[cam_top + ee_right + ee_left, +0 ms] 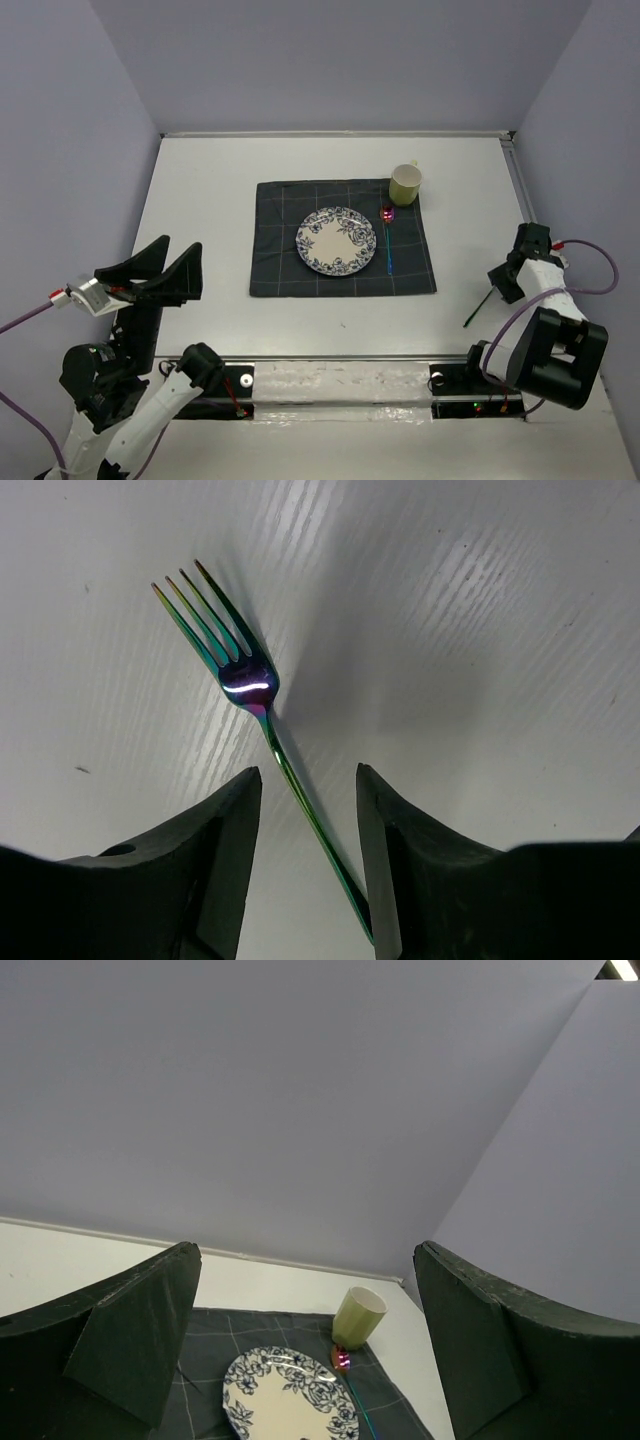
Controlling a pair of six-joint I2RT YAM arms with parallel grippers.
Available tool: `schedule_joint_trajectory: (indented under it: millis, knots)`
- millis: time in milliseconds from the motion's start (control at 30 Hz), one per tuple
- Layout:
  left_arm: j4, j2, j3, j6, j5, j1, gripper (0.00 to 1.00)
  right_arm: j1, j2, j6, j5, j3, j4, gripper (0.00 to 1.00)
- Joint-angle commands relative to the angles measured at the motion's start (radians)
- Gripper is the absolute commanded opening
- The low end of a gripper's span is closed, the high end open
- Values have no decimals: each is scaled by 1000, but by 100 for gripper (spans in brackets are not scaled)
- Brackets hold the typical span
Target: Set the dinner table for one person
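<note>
My right gripper should go down a little next and close on the iridescent fork's handle (491,293) (314,819), because that handle already runs between my open fingers.
The dinner table (200,200) is a large white top. On it lies a dark checked placemat (275,265) with a blue-patterned plate (336,241), a green cup (404,184) and an iridescent utensil (388,245) right of the plate. An iridescent fork (478,308) lies on the bare table at the right. In the right wrist view the fork (245,685) points away, its handle running between my open fingers to the right finger. My right gripper (308,772) is low over the fork's handle and also shows in the top view (501,284). My left gripper (165,275) is open, empty and raised at the left.
The left wrist view shows the plate (290,1400), cup (357,1318) and utensil head (342,1359) ahead between my open left gripper (307,1250). Grey walls enclose the table on three sides. A raised rim (520,180) runs along the right edge.
</note>
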Motion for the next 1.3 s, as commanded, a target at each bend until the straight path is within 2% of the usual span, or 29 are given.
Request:
schedule_joint_trajectory:
  millis: [0,133,200,433,467,500,600,667,867,1000,1033,1133,1167,1267]
  knots:
    - [49,-92,2,22,-24,-20,99,-2,45,-31,-44,22,54,49]
    - [49,-95,2,22,-25,-29,99,-2,117,-43,-98,26,83,47]
    - [49,-97,2,22,-25,-28,99,-2,138,-63,-141,26,107,40]
    - [49,-95,2,22,-24,-28,99,-2,207,-97,-219,29,143,35]
    - [47,-95,4,22,-24,-28,99,-2,225,-98,-228,31,146,30]
    - [47,-95,4,23,-25,-28,99,-2,231,-100,-245,31,155,20]
    - [47,-95,4,23,-30,-28,99,-2,227,-103,-262,29,170,0]
    - [46,-94,4,25,-28,-28,99,-2,201,-101,-256,28,175,0]
    - [46,-78,2,25,-30,-28,99,52,-23,-118,-189,12,207,0]
    - [46,-52,1,25,-22,-25,99,153,-158,-164,-138,48,184,0]
    - [46,-48,1,25,-21,-22,99,240,-180,-166,-121,60,173,0]
    - [46,-34,-1,25,-21,-12,99,401,-221,-150,-101,138,129,0]
    - [46,-28,-2,26,-19,-11,99,506,-209,-134,-110,184,126,0]
    - [47,-22,-4,28,-22,-8,99,691,-159,-106,-84,253,144,0]
